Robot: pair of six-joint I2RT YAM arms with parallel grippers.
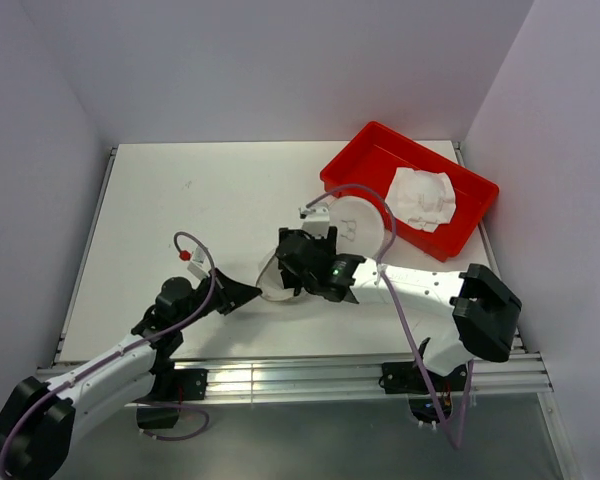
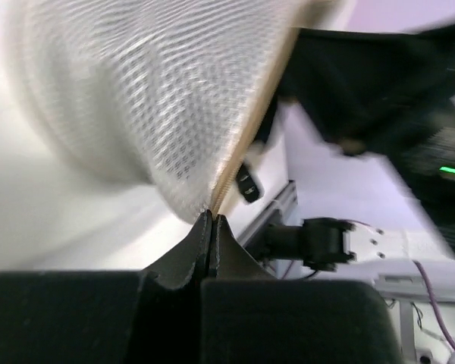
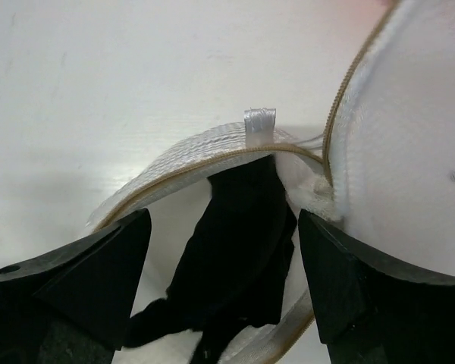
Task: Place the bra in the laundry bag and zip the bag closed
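The robot's right gripper will next move off the bag's opening, toward the right in the top view, and turn onto the joint between the lid flap (image 1: 376, 238) and the bag's rim, because the flap lies open.
The laundry bag (image 1: 273, 287) lies open at the table's middle, its round white lid (image 1: 357, 222) flipped toward the back right. My left gripper (image 1: 248, 295) is shut on the bag's tan-edged rim (image 2: 226, 178), with mesh (image 2: 144, 91) above the fingers and the dark zipper pull (image 2: 248, 183) beside them. My right gripper (image 1: 288, 265) is open over the bag's mouth (image 3: 174, 163), its fingers on either side of a black cloth (image 3: 239, 243) inside the bag, without closing on it. The white cloth (image 1: 421, 197) lies in the red tray.
The red plastic tray (image 1: 460, 237) stands at the back right near the wall. White walls enclose the table on three sides. A metal rail (image 1: 310, 375) runs along the near edge. The right arm's purple cable (image 1: 385, 215) arcs over the lid.
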